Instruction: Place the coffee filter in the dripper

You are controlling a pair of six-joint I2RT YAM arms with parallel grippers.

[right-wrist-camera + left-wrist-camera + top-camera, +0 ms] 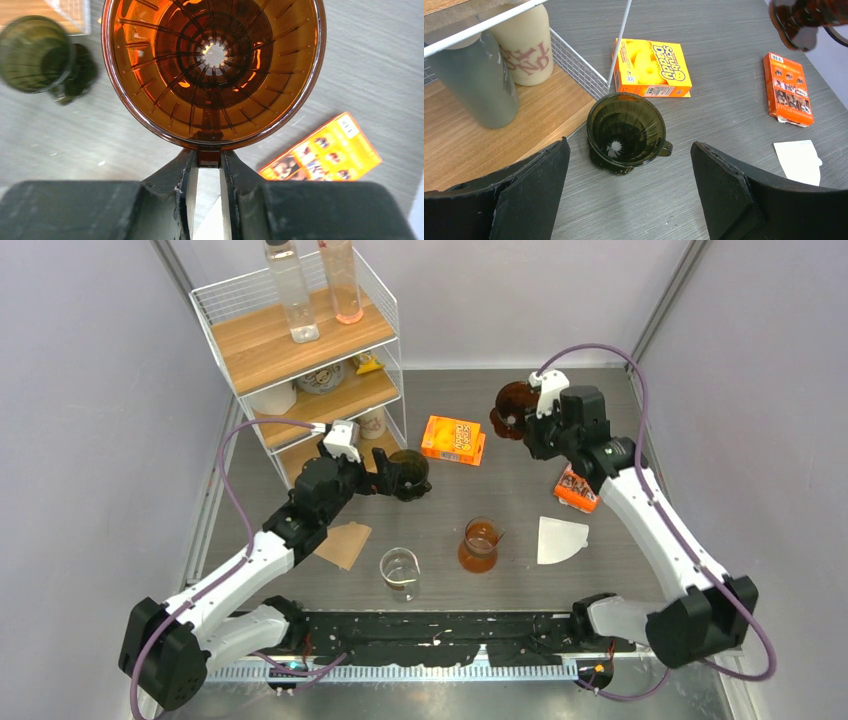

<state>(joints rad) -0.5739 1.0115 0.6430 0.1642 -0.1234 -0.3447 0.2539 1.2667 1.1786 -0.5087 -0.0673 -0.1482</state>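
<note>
The right gripper brings the dripper back next, lowers it onto the amber carafe's opening (485,531) and releases it. The carafe's rim stands uncovered below and back from the gripper.
A dark green dripper (626,131) stands upright on the table beside the shelf, just beyond the open, empty fingers of my left gripper (629,144); in the top view the dripper (409,475) is right in front of that gripper (388,474). My right gripper (209,156) is shut on the handle of an amber dripper (213,70) and holds it in the air over the far right of the table (512,408). A white coffee filter (560,538) lies flat on the table at the right, also in the left wrist view (799,161). A brown filter (343,543) lies at the left.
A wire shelf (300,350) with bottles and cups stands at the back left. An orange sponge box (453,440) and an orange packet (577,490) lie on the table. A clear glass beaker (400,570) and an amber carafe (479,545) stand near the front.
</note>
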